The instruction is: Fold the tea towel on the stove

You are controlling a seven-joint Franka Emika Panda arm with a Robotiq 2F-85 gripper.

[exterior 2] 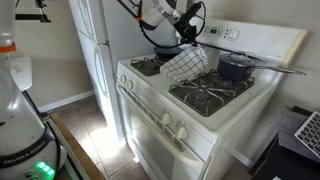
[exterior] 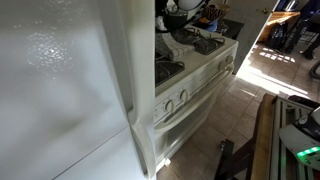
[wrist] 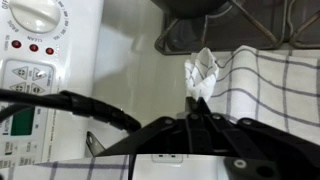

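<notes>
The tea towel's bunched corner in the robot's gripper is still above the cooktop, so it next needs to go down toward the stove's white middle strip (wrist: 172, 85) beside the burner grate to be released.
The tea towel (exterior 2: 186, 63), white with thin dark check lines, hangs from my gripper (exterior 2: 190, 38) over the middle of the white stove (exterior 2: 190, 115), its lower edge on the cooktop. In the wrist view my gripper (wrist: 200, 98) is shut on a bunched corner of the towel (wrist: 268, 80), with the rest of the cloth spread to the right. In an exterior view the stove (exterior: 195, 85) shows behind the fridge, and the arm is mostly cut off at the top.
A dark pot (exterior 2: 236, 67) with a long handle sits on a back burner. The tall white fridge (exterior 2: 95, 40) stands beside the stove and fills the foreground (exterior: 60, 90). The timer and control panel (wrist: 35, 60) lies left of the towel.
</notes>
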